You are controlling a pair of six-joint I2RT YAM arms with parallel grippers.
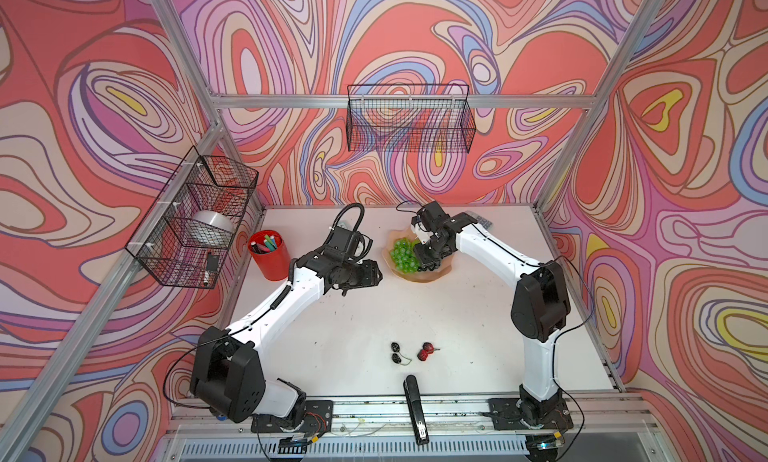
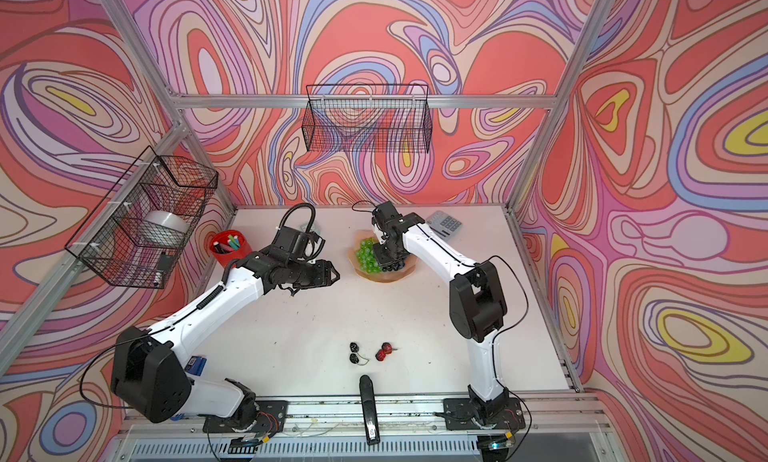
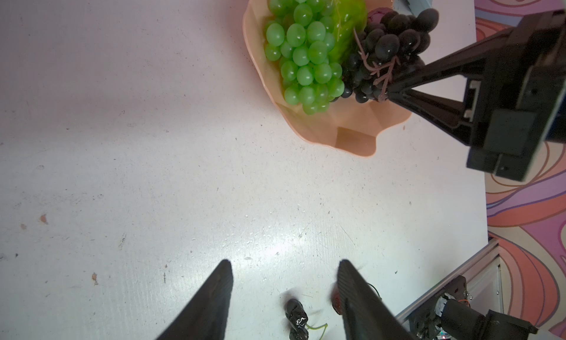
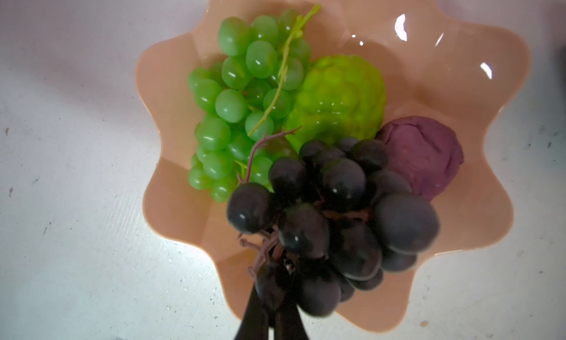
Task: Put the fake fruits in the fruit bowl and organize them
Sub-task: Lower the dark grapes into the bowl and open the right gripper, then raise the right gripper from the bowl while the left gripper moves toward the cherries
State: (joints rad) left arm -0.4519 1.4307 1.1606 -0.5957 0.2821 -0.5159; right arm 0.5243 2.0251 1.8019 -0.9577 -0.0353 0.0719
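Note:
I need to bring the dark purple grape bunch (image 4: 337, 206) down onto the near side of the bowl with my right gripper and let go of the bunch's stem, because the other fruits leave that part of the bowl bare.
The peach-pink fruit bowl (image 1: 419, 276) (image 4: 428, 63) stands at the back of the table. In it lie a green grape bunch (image 4: 245, 109) (image 1: 402, 254), a ridged lime-green ball (image 4: 337, 102) and a mauve ball (image 4: 425, 158). My right gripper (image 4: 271, 295) (image 3: 390, 95) is shut on the stem of the dark purple grape bunch (image 4: 337, 206) (image 3: 389, 44), which hangs low over the bowl's near side. My left gripper (image 3: 283, 265) (image 1: 376, 272) is open and empty, just left of the bowl. A black berry pair (image 1: 397, 353) and a red berry pair (image 1: 426, 351) lie on the front of the table.
A red cup of markers (image 1: 269, 254) stands left of the left arm. A black stapler-like bar (image 1: 413, 410) lies at the front edge and a calculator (image 2: 444, 223) behind the right arm. Wire baskets (image 1: 195, 218) (image 1: 409, 119) hang on the walls.

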